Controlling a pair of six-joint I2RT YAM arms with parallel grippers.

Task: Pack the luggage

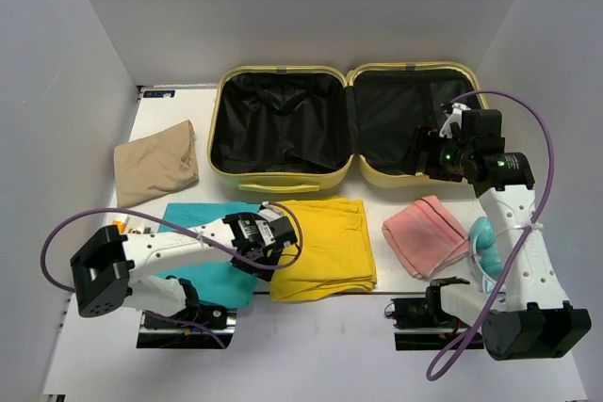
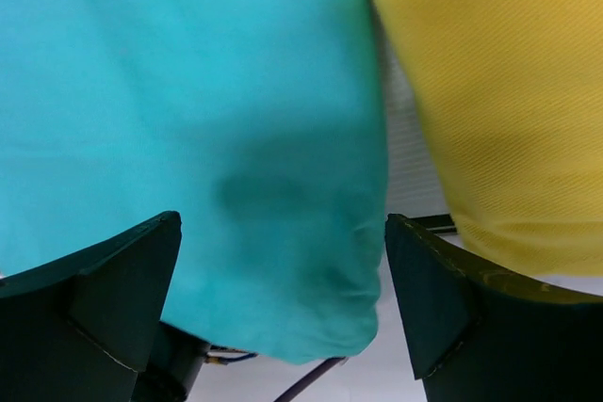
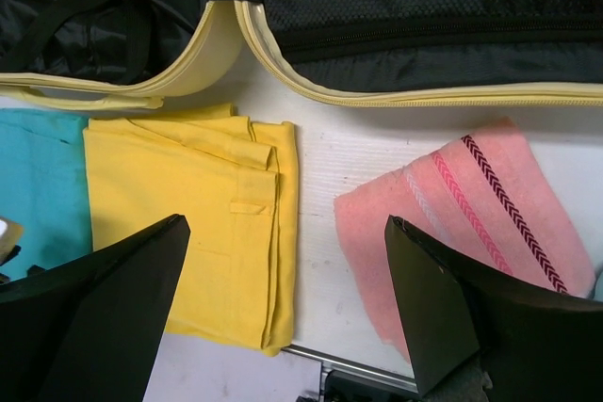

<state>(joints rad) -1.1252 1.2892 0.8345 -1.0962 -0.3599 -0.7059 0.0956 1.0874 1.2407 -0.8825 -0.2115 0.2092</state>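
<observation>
My left gripper moves down and closes on the teal cloth's edge beside the yellow garment next, since that edge lies below it, between its open fingers.
The luggage (image 1: 283, 177) lies open at the back of the table, a pale yellow shell with black lining and both halves empty; its rim (image 3: 377, 96) crosses the top of the right wrist view. In front of it lie a folded yellow garment (image 1: 325, 247) (image 2: 509, 91) (image 3: 188, 223), a teal cloth (image 1: 212, 233) (image 2: 188, 138) and a pink striped towel (image 1: 426, 233) (image 3: 462, 223). My left gripper (image 1: 268, 242) (image 2: 283, 221) hangs open just above the teal cloth's right edge, holding nothing. My right gripper (image 1: 426, 155) (image 3: 287, 223) is open and empty above the table in front of the luggage, between the yellow garment and the pink towel.
A folded tan cloth (image 1: 155, 165) lies at the left, beside the luggage. A light blue item (image 1: 482, 244) sits partly hidden behind the right arm. White walls close in the table on three sides. Purple cables loop from both arms.
</observation>
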